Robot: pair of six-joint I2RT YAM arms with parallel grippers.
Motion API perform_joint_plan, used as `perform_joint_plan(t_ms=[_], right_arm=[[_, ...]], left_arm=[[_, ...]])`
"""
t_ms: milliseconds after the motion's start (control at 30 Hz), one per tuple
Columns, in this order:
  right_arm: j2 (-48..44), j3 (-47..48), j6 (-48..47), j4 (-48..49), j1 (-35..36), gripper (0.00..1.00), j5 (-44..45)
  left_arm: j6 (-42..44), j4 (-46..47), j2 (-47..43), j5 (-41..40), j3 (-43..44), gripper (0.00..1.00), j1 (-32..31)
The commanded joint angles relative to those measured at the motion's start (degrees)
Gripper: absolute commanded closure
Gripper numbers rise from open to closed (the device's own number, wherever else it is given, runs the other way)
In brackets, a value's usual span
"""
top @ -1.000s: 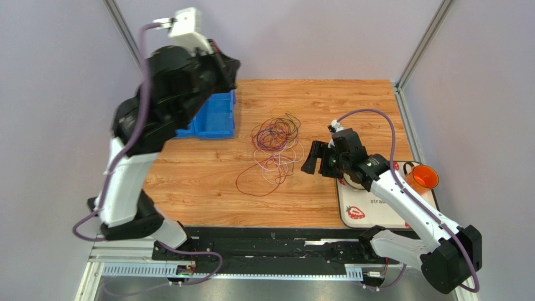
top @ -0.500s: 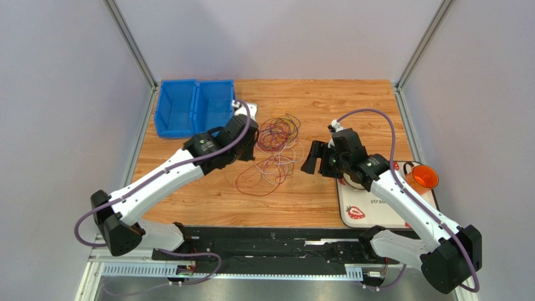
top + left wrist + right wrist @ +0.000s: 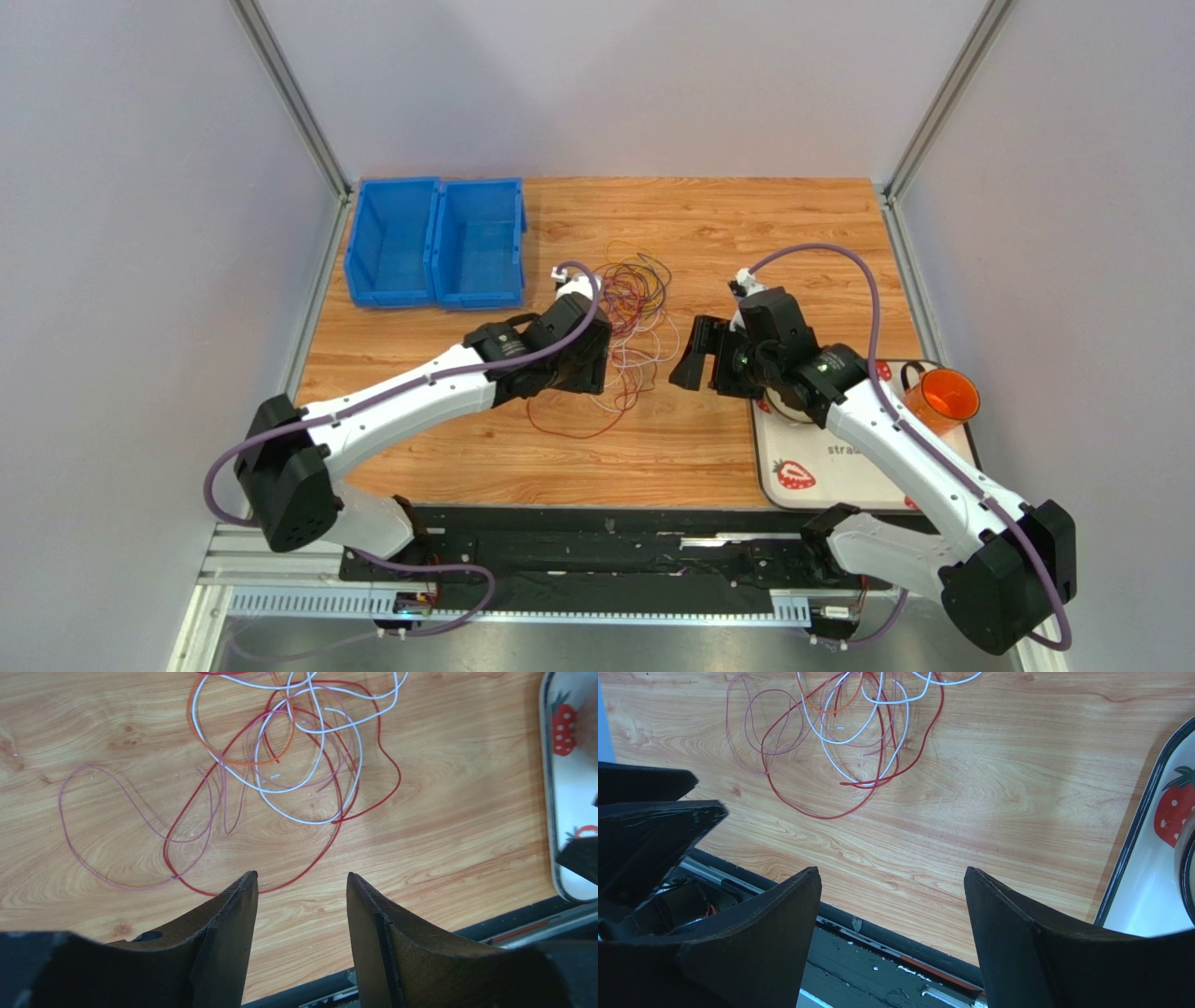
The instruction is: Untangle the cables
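The purple cable's narrow bend (image 3: 228,831) inside the red loop is on bare wood, so the robot's left gripper will go down and reach outward onto it next.
The cables (image 3: 626,294) lie in a loose tangle of red, purple, white and orange loops in the middle of the wooden table. My left gripper (image 3: 584,370) hangs over the tangle's near left part and hides some loops. In the left wrist view it (image 3: 300,876) is open with a red loop crossing between its fingertips; the other cables (image 3: 295,763) spread just beyond them. My right gripper (image 3: 706,353) stands open to the right of the tangle, apart from it. In its own view it (image 3: 892,871) holds nothing, with the cables (image 3: 843,735) further off.
Two blue bins (image 3: 435,241) stand at the back left. A white tray (image 3: 842,469) printed with strawberries lies at the front right, with an orange cup (image 3: 948,398) on it. The table's near edge and a black rail (image 3: 878,945) run below both grippers.
My left arm has swung down from high above the blue bins to the cable tangle, and its gripper has gone from shut to open. The right arm has hardly moved.
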Motion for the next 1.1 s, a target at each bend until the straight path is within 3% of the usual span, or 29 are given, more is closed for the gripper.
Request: perform_joint_plan(t_ms=[0,433,733,767,867,900,1067], right_arm=[[-0.3,-0.5,-0.4,1.7,0.4,0.21,0.3],[0.3,-1.0,-1.4,1.4,0.3,0.21,0.1],[1.1,-0.3,-2.1,1.1,0.4,0.21,0.1],[1.2,-0.3,-2.1,1.1,0.4,0.21,0.1],[1.4,0.1,-2.1,0.9,0.4,0.21,0.0],[1.4,0.1,-2.1,0.8,0.4,0.21,0.0],[1.0,-0.2,-2.3,0.2,0.4,0.21,0.4]], left_arm=[[-2.0,2.4,3.9,-3.1,0.0,0.41,-0.5],[-0.1,-0.6,9.2,-14.8,2.2,0.37,-0.4],[1.6,4.7,15.5,-11.5,1.5,0.41,3.8],[1.5,4.6,16.6,-11.6,2.1,0.43,4.0],[0.1,2.9,19.8,-12.0,4.5,0.66,5.0],[0.7,2.8,20.0,-10.4,5.1,1.0,5.3],[4.1,-6.1,10.7,-14.5,15.9,1.0,5.2]])
